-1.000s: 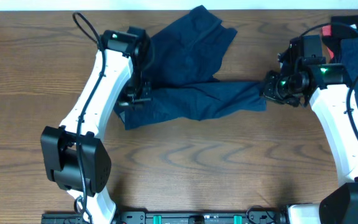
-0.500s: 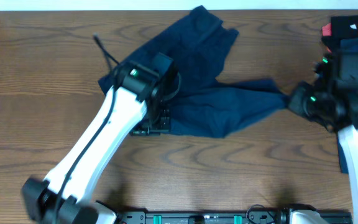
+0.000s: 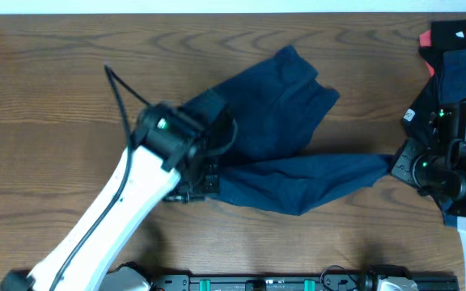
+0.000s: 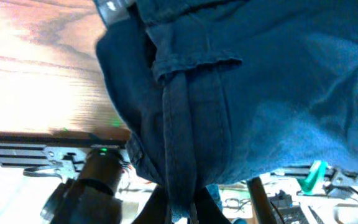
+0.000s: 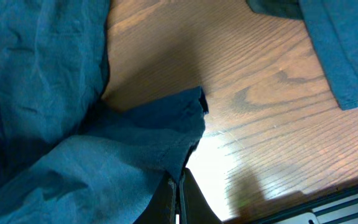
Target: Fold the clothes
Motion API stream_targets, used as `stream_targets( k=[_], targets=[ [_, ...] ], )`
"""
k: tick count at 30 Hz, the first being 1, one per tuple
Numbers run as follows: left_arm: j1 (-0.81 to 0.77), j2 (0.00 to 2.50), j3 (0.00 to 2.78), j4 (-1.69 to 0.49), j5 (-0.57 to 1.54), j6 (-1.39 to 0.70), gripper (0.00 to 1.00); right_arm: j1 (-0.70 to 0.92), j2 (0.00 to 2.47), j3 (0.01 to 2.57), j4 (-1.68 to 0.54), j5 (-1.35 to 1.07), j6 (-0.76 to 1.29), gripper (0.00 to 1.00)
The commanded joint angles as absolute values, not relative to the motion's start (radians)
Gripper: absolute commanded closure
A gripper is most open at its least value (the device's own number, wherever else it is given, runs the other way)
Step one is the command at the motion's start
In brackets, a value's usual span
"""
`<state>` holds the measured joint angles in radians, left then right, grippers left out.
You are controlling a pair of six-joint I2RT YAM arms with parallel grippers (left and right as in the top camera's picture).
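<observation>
The right gripper carries the stretched leg's tip outward and left in the overhead view next, then releases where the other leg's far end (image 3: 307, 74) lies bare.
A navy-blue pair of trousers (image 3: 281, 121) lies across the middle of the wooden table, one leg stretched between my two grippers. My left gripper (image 3: 203, 184) is shut on the trousers' left end; in the left wrist view the cloth (image 4: 260, 93) drapes over the shut left gripper (image 4: 180, 208). My right gripper (image 3: 398, 164) is shut on the leg's right tip. The right wrist view shows that tip pinched in the right gripper (image 5: 176, 193), well above the table.
More clothes are piled at the back right: a navy piece (image 3: 463, 69), a black piece with a white label (image 3: 459, 34) and a red edge (image 3: 424, 38). A navy garment (image 5: 340, 43) lies beyond the right gripper. A black rail (image 3: 257, 283) runs along the front edge.
Both grippers have moved right and toward the front edge, dragging the trousers with them. The leg between them is now pulled out longer and straighter.
</observation>
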<state>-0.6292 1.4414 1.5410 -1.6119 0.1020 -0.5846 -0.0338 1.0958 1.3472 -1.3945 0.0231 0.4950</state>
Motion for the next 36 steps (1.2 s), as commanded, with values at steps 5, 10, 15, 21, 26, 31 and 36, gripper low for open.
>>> stream_targets(
  k=[5, 10, 15, 21, 26, 31, 36],
  targets=[
    [-0.675, 1.206, 1.541, -1.689, 0.084, -0.727, 0.94, -0.04, 1.039, 1.353, -1.325, 0.056, 0.516, 0.99],
    [-0.674, 1.113, 1.541, -1.689, 0.002, -0.767, 0.94, -0.04, 1.055, 1.353, -1.211, 0.03, 0.515, 0.99],
    [-0.665, 1.112, 1.541, -1.666, -0.067, -0.773, 0.94, -0.038, 1.121, 1.353, -1.076, -0.102, 0.51, 0.99],
    [-0.661, 1.178, 1.541, -1.626, -0.126, -0.781, 0.94, -0.011, 1.221, 1.353, -0.942, -0.147, 0.508, 0.99],
    [-0.661, 1.258, 1.539, -1.646, -0.124, -0.822, 0.94, 0.039, 1.312, 1.353, -0.828, -0.148, 0.508, 0.99],
    [-0.661, 1.316, 1.514, -1.655, -0.182, -0.863, 0.94, 0.089, 1.397, 1.353, -0.696, -0.146, 0.508, 0.99],
    [-0.641, 1.326, 1.489, -1.673, -0.36, -1.008, 0.94, 0.099, 1.472, 1.353, -0.536, -0.15, 0.508, 0.98]
  ],
)
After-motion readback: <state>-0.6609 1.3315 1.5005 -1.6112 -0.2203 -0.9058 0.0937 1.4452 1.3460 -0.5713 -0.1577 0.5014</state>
